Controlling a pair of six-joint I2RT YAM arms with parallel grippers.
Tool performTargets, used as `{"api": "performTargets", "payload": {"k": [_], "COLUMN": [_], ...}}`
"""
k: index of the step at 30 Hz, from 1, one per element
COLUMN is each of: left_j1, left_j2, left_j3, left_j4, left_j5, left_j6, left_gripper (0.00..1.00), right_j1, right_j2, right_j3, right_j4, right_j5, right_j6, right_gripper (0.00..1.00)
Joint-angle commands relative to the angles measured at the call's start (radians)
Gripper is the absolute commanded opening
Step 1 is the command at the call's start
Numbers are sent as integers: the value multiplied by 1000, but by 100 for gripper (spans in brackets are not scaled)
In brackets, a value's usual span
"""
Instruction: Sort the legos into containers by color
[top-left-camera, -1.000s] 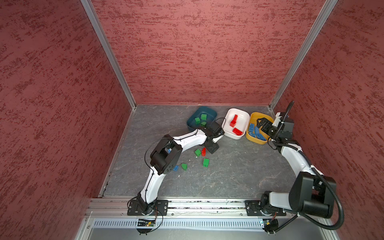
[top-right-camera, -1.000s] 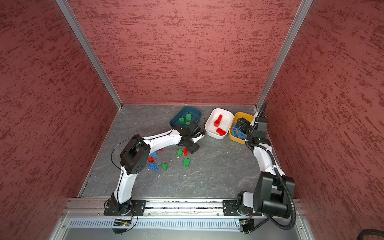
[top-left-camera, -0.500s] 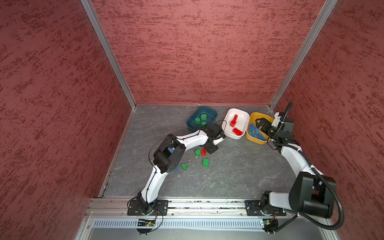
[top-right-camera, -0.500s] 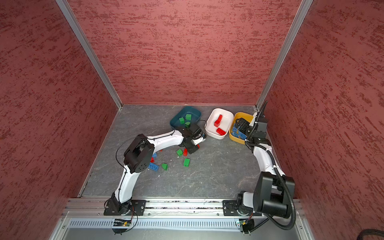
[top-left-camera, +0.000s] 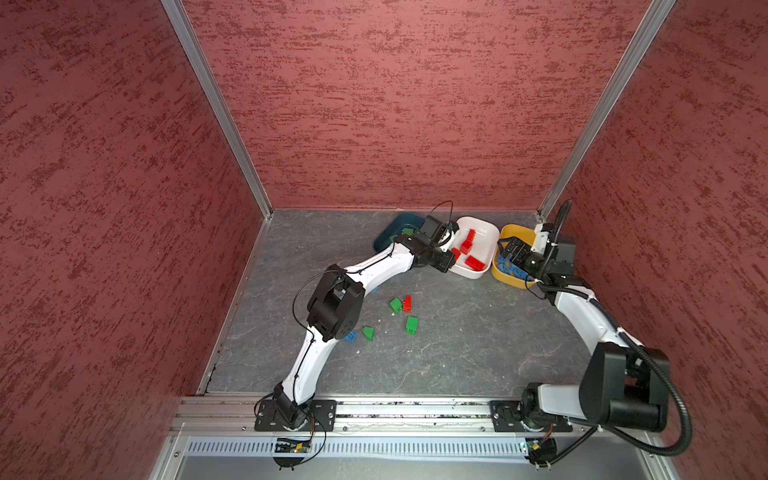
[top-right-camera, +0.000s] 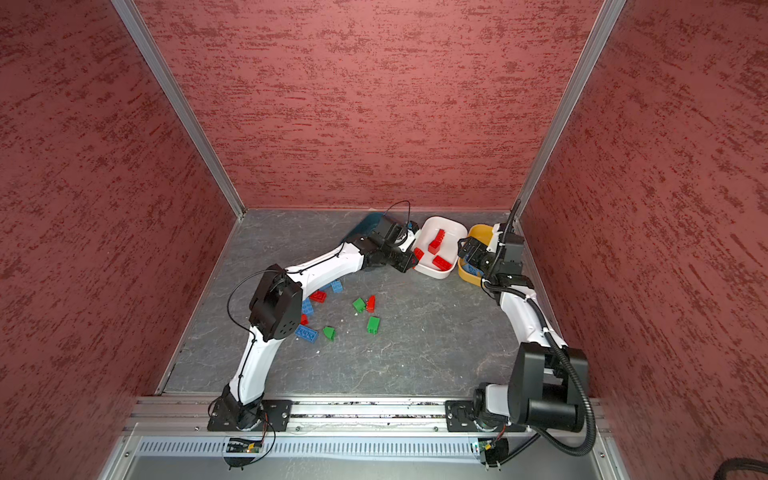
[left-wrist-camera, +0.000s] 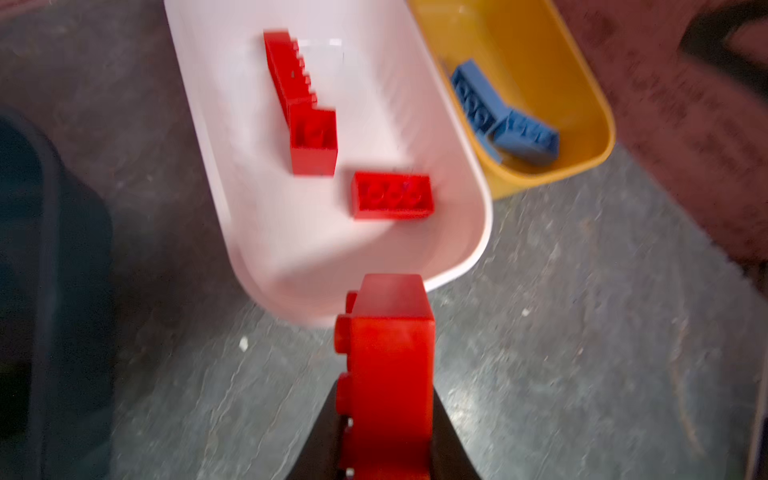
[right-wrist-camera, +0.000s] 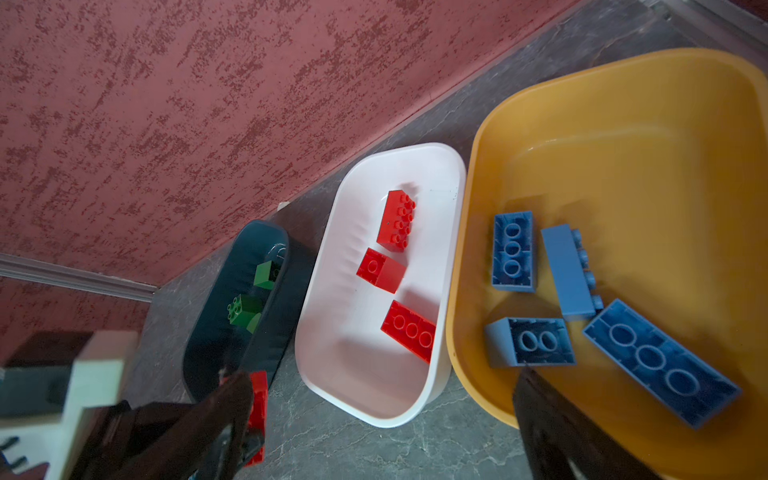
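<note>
My left gripper carries the red lego outward over the white container next and releases it there, since the container's bottom with red legos lies outward.
My left gripper (left-wrist-camera: 384, 432) is shut on a red lego (left-wrist-camera: 390, 365) just outside the near rim of the white container (left-wrist-camera: 469, 266); both top views show this lego (top-left-camera: 456, 253) (top-right-camera: 418, 253). Three red legos (right-wrist-camera: 397, 220) lie in the white container. My right gripper (top-left-camera: 513, 251) (right-wrist-camera: 382, 399) hangs open and empty over the yellow container (right-wrist-camera: 478, 365), which holds several blue legos (right-wrist-camera: 513, 249). The teal container (right-wrist-camera: 199, 357) holds green legos (right-wrist-camera: 245, 309). Loose green (top-left-camera: 412, 324), red (top-left-camera: 407, 303) and blue (top-right-camera: 306, 332) legos lie on the floor.
The three containers stand in a row along the back wall (top-left-camera: 395, 104), the yellow one close to the right wall. My left arm (top-left-camera: 332, 307) arches over part of the loose pile and hides some bricks. Metal rails (top-left-camera: 395, 409) run along the front edge.
My left gripper shut on a red lego on the floor, then lifted it back and right to the white container's rim. The right arm has moved a little to the left.
</note>
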Motion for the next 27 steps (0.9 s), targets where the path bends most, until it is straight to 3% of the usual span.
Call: {"api": "performTargets", "payload": {"k": [1, 4, 8, 10, 12, 17, 21, 25, 27], "left_j1": [-4, -4, -4, 1, 12, 20, 20, 16, 10], "left_j2": [96, 171, 280, 320, 333, 310, 242, 97, 4], "left_j3": [94, 230, 442, 532, 557, 556, 514, 298, 158], "left_j4": [48, 3, -100, -135, -127, -161, -222, -225, -217], "left_j5": [59, 37, -114, -185, -188, -157, -120, -169, -201], "left_j6": [-122, -135, -183, -234, -282, -290, -275, -278, -285], "left_gripper": [17, 19, 26, 33, 44, 73, 88, 100, 99], "right_j1": [12, 14, 20, 23, 28, 53, 88, 141, 182], "right_j2": [2, 0, 3, 4, 5, 8, 8, 1, -8], "right_j3": [3, -2, -17, -21, -25, -18, -9, -14, -26], "right_j4": [20, 23, 37, 42, 45, 32, 19, 33, 45], "right_j5": [-21, -21, -28, -30, -34, -32, -4, 55, 97], "right_j6": [15, 16, 29, 36, 42, 36, 34, 64, 88], "right_gripper": [99, 99, 99, 99, 99, 99, 99, 99, 99]}}
